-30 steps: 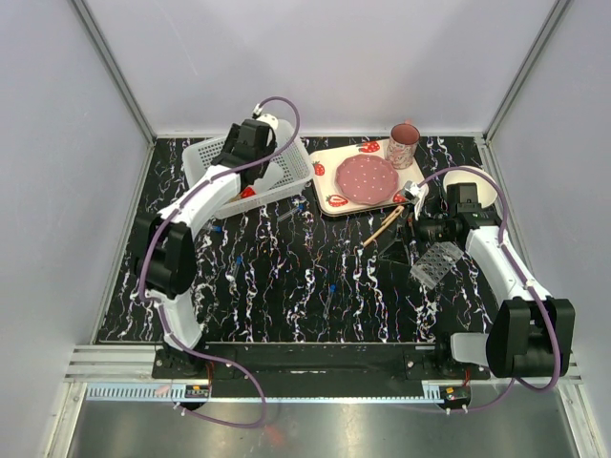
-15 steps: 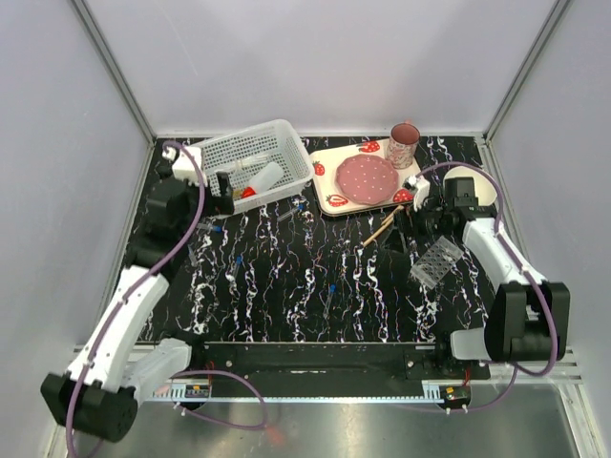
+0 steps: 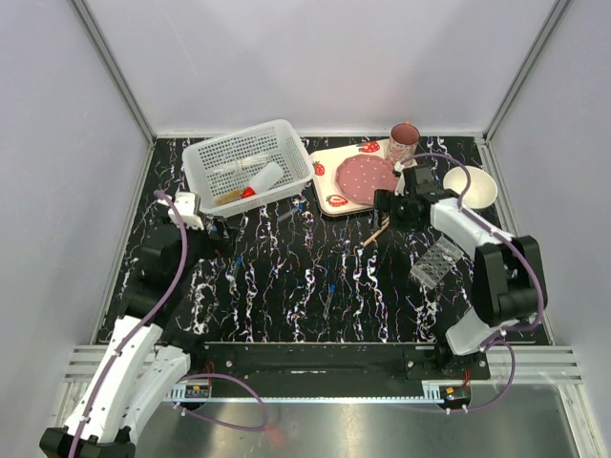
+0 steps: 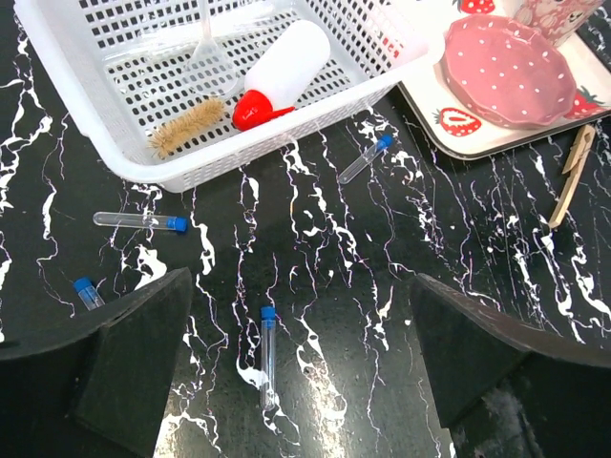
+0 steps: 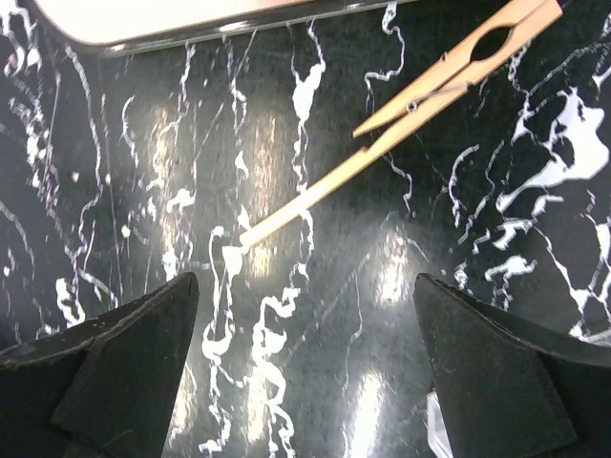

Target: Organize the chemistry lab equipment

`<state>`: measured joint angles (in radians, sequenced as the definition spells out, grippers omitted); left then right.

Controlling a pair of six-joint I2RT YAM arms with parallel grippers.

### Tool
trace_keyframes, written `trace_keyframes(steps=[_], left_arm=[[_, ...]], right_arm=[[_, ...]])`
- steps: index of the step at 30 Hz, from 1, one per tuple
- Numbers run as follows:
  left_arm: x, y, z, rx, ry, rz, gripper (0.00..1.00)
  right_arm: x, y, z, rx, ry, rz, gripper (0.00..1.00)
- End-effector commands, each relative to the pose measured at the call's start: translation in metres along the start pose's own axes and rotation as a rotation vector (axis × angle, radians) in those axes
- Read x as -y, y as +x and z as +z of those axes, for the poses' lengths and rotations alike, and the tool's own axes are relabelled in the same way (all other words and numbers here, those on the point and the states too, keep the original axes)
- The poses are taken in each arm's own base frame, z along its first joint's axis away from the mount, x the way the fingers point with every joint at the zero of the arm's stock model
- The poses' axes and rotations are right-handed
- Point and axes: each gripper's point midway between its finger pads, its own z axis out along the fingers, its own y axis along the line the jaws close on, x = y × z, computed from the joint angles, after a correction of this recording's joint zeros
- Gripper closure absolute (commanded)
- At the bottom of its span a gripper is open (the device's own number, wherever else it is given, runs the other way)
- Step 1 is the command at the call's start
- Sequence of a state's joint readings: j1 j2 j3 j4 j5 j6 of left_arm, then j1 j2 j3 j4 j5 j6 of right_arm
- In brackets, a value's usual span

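Observation:
The wooden-handled tool (image 5: 410,105) is below my right gripper. I will next lower the open fingers onto its slim single leg (image 5: 329,180), because that narrow wood fits between them.
A white basket (image 3: 250,162) at the back left holds the white squeeze bottle with red cap (image 4: 286,67), a brush (image 4: 186,126) and clear plastic pieces. Blue-capped tubes lie loose on the black marbled table: one (image 4: 138,220) beside the basket, one (image 4: 365,159) near its corner and one (image 4: 267,358) between my left fingers' line of sight. My left gripper (image 4: 301,315) hovers open and empty above them. The wooden-handled tool (image 5: 410,105) lies just ahead of my right gripper (image 5: 305,296), which is open and empty. The clear tube rack (image 3: 437,262) sits to the right.
The strawberry-print tray (image 3: 329,196) with pink plate (image 3: 368,176) and mug (image 3: 403,143) stands at the back, close to my right gripper (image 3: 385,208). A round white bowl (image 3: 470,186) is at the far right. Another small vial (image 4: 88,293) lies by my left finger.
My left arm has drawn back from above the basket toward the near left, and its jaws have widened. My right gripper has slid left along the tray toward the wooden tool.

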<state>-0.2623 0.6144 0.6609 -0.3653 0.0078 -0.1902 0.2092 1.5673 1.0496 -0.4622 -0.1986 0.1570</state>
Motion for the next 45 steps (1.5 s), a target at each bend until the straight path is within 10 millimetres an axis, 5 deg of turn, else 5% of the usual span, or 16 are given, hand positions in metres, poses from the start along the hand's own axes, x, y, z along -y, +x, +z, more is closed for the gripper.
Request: trace_keyframes(steps=[1,9,14,24,32,45], left_arm=[[0.002,-0.012,-0.013,0.055,0.005,-0.02,0.01],[-0.011,-0.002,-0.029,0.051,-0.056,-0.009,0.01],[-0.01,0.001,-0.029,0.056,-0.053,-0.027,0.01],[-0.009,0.006,-0.024,0.02,-0.046,-0.024,0.01],[-0.006,0.007,-0.023,0.013,-0.034,-0.023,0.01],[0.029,0.012,-0.021,-0.007,0.143,-0.159,0.01]], right_arm=[[0.004,-0.027,0.022,0.048,0.106,0.107,0.0],[0.017,-0.016,0.065,-0.056,0.206,0.102,0.02],[0.024,-0.008,0.075,-0.091,0.242,0.055,0.15],[0.058,0.023,0.065,-0.144,0.369,-0.068,0.49],[0.044,0.035,0.056,-0.199,0.271,-0.123,0.68],[0.011,0.038,0.03,-0.177,0.091,-0.153,0.96]])
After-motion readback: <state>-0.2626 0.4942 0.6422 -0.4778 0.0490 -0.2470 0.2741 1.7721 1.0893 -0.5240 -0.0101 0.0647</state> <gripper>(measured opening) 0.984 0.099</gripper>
